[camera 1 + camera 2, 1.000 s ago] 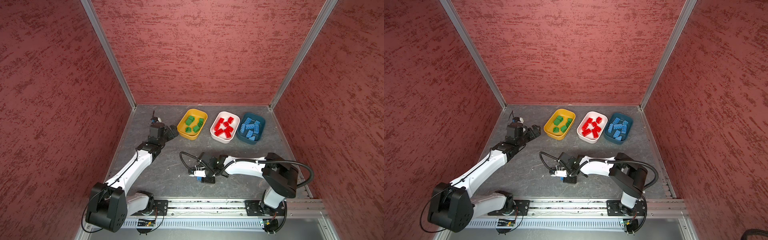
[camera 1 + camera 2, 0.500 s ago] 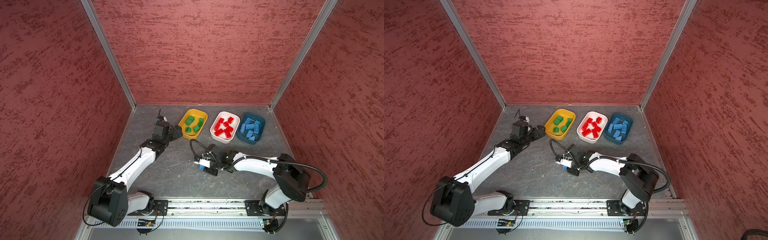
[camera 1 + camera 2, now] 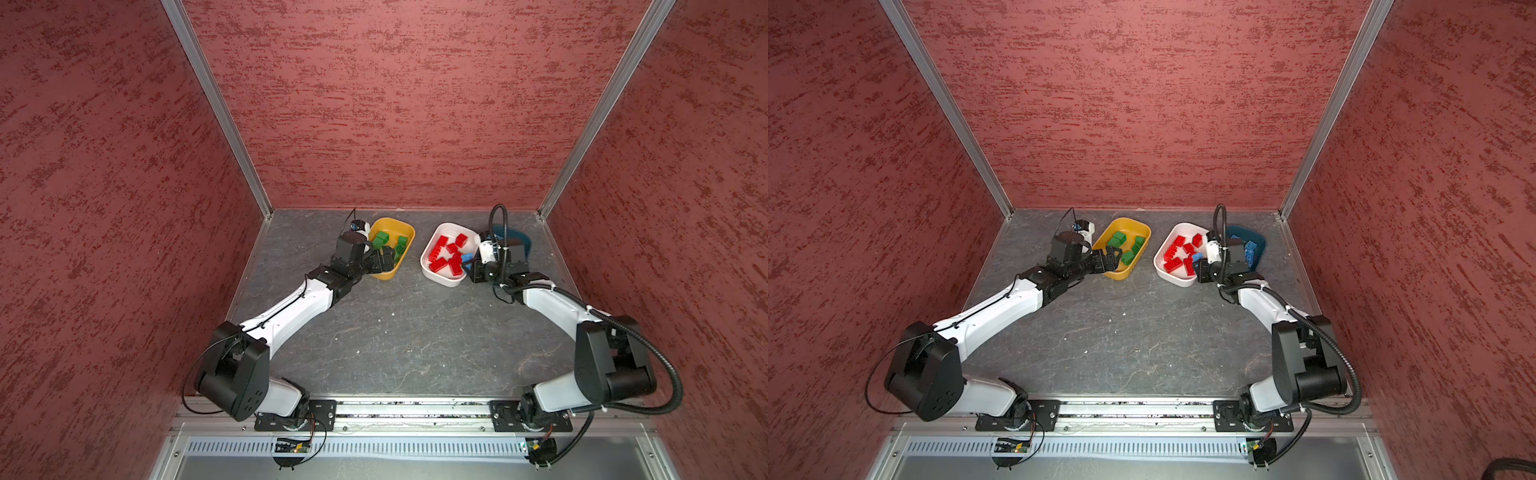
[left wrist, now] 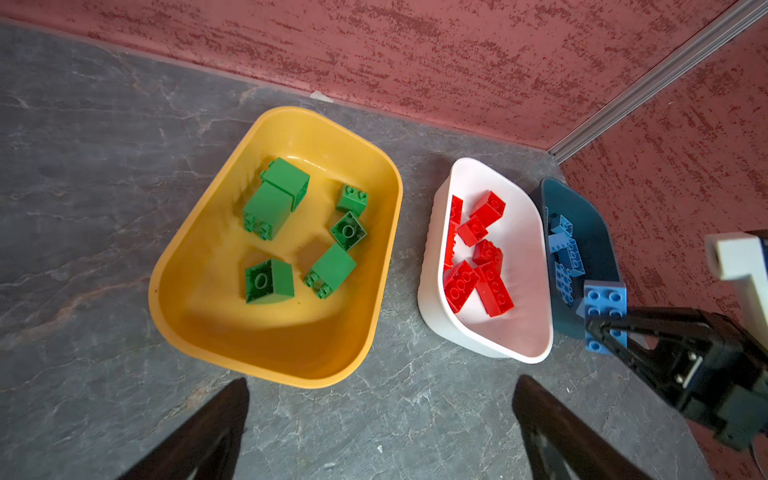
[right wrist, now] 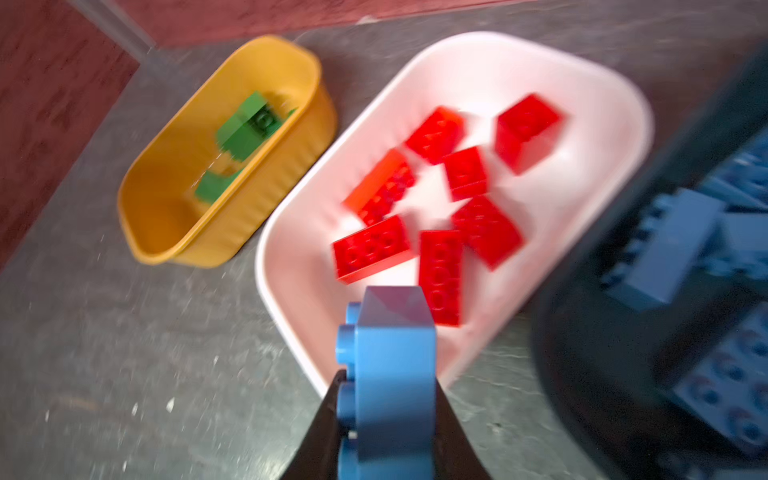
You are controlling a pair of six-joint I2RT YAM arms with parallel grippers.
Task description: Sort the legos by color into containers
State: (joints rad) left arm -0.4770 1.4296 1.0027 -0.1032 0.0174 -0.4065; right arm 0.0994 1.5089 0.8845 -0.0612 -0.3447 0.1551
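Observation:
My right gripper swings toward the dark teal container's nearest side next, over the dark teal container (image 3: 1248, 248) (image 5: 680, 312) with matching blue legos, and releases the lego.
My right gripper (image 5: 388, 379) is shut on a light blue lego (image 5: 390, 365) and holds it above the near rim of the white container (image 5: 457, 54), which holds several red legos (image 5: 440, 249). Right beside it stands the dark teal container (image 3: 524, 243) with blue legos (image 3: 1250, 249). In a top view the held lego (image 3: 467, 258) shows between those two containers. My left gripper (image 4: 382, 382) is open with nothing between its fingers. It hovers at the near edge of the mustard yellow container (image 4: 266, 370), which holds several green legos (image 4: 270, 208).
The three containers stand in a row along the back wall (image 3: 395, 124). Red side walls close in the grey table (image 3: 395, 332). Both arm bases sit on the rail (image 3: 415, 411) at the front edge.
My right gripper closed on the blue lego at the middle of the table and carried it back and right to the white and teal containers. My left gripper moved right to the yellow container.

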